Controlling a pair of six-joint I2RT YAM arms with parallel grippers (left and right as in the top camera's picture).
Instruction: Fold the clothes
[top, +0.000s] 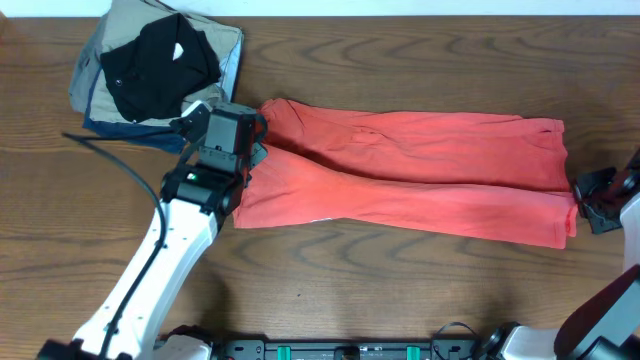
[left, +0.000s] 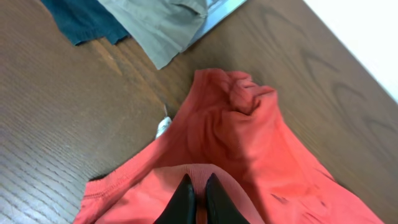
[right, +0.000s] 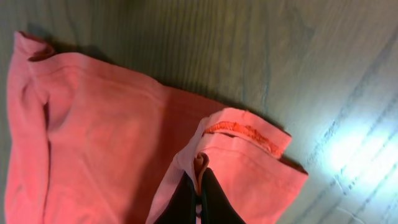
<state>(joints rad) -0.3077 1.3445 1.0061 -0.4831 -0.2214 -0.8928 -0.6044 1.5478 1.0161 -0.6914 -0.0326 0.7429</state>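
My left gripper moves down slightly onto the shirt's end by the pile next and releases the shirt's collar edge.
The coral-red T-shirt (top: 420, 170) lies across the table, folded lengthwise into a long band, lettering hidden. My left gripper (top: 250, 150) is at its left end, shut on a plain fold of the fabric; the left wrist view shows the black fingers (left: 198, 186) pinched on the smooth red cloth (left: 249, 137), with a white tag (left: 163, 127) at the shirt's edge. My right gripper (top: 590, 200) is at the shirt's right end, shut on the hem; in the right wrist view the fingers (right: 199, 180) clamp a fold of the red fabric (right: 99, 130).
A pile of folded garments stands at the back left: black (top: 155, 60) on top, with khaki (top: 100, 60), light blue and navy (top: 120, 128) beneath. The khaki (left: 155, 25) and navy (left: 81, 18) edges show in the left wrist view. Wooden table (top: 400, 280).
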